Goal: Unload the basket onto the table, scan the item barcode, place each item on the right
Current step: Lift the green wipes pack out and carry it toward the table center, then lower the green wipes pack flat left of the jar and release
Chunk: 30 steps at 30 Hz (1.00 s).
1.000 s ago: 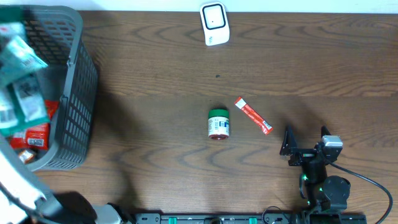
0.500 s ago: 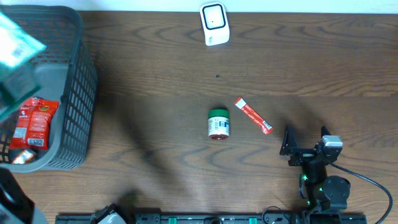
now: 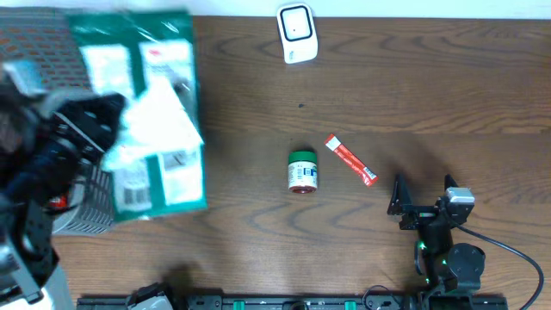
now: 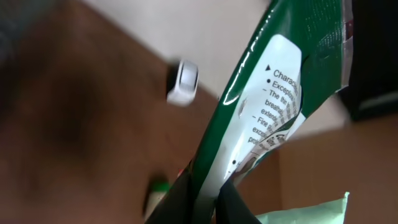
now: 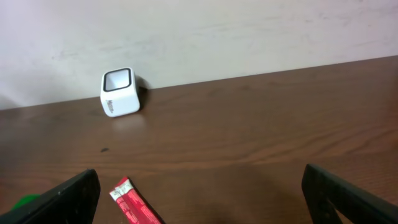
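Observation:
The bare wood [image 3: 234,172] beside the jar is below my left gripper and to its right in the overhead view. I will lower the bag [image 3: 142,112] across to it next and let go.
The item is a green and white bag [image 3: 142,112], held high above the table's left side and large in the overhead view. My left gripper [image 3: 110,120] is shut on its edge. In the left wrist view the two dark fingers pinch the bag [image 4: 280,93] at the bottom, gripper [image 4: 205,202]. A printed label with a barcode [image 3: 132,188] shows on the bag's lower part. The white scanner [image 3: 297,33] stands at the table's far edge, also seen as scanner [image 4: 183,82] and scanner [image 5: 119,92]. My right gripper [image 3: 424,196] rests open near the front right, gripper [image 5: 199,193], nothing between its fingers.
A grey basket [image 3: 95,205] at the left is mostly hidden behind the bag and arm. A green-lidded jar [image 3: 302,170] and a red sachet [image 3: 350,160] lie mid-table; the sachet [image 5: 134,202] is just ahead of the right gripper.
The left arm has lifted the green bag up out of the basket and swung it rightward, so it now fills the left of the overhead view. The right arm has not moved.

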### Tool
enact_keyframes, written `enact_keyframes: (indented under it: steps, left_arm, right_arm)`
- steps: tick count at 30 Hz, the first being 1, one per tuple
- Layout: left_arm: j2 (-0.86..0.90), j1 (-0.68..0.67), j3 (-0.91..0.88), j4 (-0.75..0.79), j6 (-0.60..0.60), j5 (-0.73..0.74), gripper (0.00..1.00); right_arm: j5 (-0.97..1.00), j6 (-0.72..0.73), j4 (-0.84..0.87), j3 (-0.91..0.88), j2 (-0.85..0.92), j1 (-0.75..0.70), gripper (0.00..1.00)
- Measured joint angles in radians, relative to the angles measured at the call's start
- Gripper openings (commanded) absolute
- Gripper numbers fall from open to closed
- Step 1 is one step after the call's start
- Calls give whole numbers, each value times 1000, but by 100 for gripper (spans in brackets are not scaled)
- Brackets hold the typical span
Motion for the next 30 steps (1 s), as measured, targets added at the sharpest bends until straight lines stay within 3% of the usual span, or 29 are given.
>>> enact_keyframes:
  steps: [10,15,30]
  left_arm:
    - [2,-287,-178,-9,36,-242,7]
    - [41,-406,-280,71,-1,-373,7]
    - [368,-485,-425,253,-190,-501,7]
  right_arm:
    - [0,0,0,0,0,0,99]
    - [0,0,0,0,0,0,99]
    - [0,0,0,0,0,0,99]
